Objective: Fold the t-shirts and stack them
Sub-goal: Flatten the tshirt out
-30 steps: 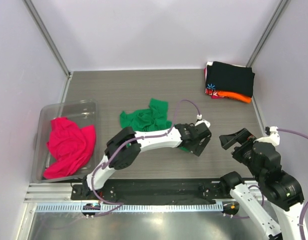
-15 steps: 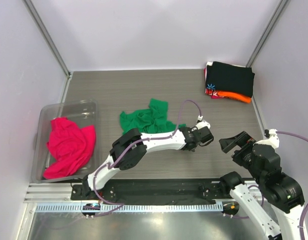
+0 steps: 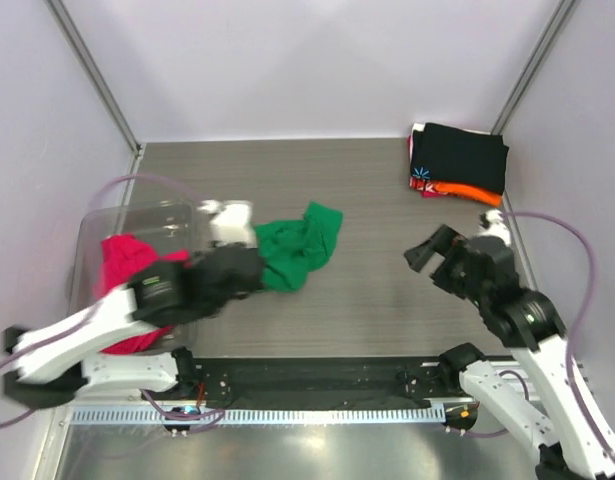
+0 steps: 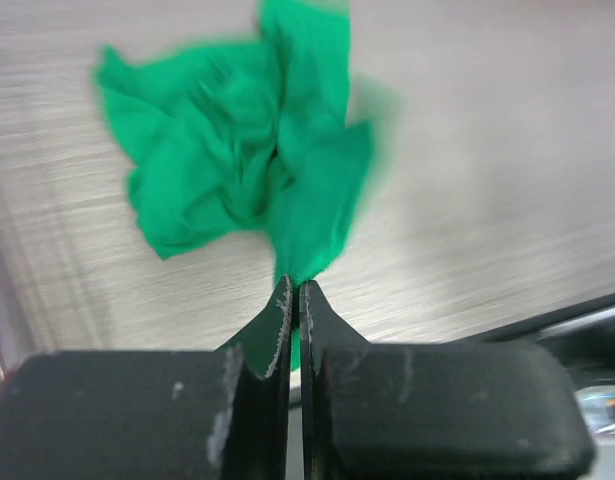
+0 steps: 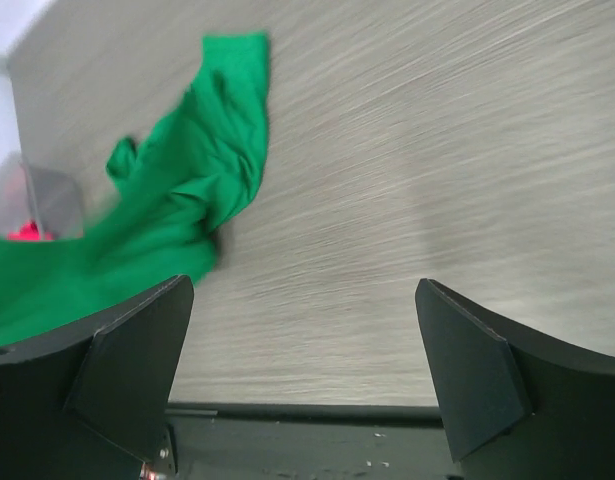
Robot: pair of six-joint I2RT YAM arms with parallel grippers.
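The green t-shirt's far end lies below my right gripper, to its left in the top view, so the gripper moves outward, across and down onto it next.
The bright green t-shirt (image 3: pixel 299 245) (image 4: pixel 242 165) (image 5: pixel 192 190) lies crumpled mid-table. My left gripper (image 3: pixel 245 272) (image 4: pixel 295 286) is shut on the shirt's near-left edge, and green cloth shows between the closed jaws. The left arm is motion-blurred and stretches in from the lower left. My right gripper (image 3: pixel 433 256) (image 5: pixel 303 290) hangs open over bare table right of the shirt, holding nothing. A magenta-pink t-shirt (image 3: pixel 115 262) sits in the clear bin (image 3: pixel 137 212), partly hidden by the left arm. Folded black, orange and red-patterned t-shirts (image 3: pixel 459 160) are stacked at the back right.
The clear plastic bin stands at the table's left edge, close to my left arm. Pale walls close in the left, back and right sides. A black rail (image 3: pixel 317 380) runs along the near edge between the arm bases.
My left gripper has shut on the green t-shirt and the arm has swung from the table's right-middle to the left, pulling the cloth along. The right gripper has moved left and a little toward the back, still open.
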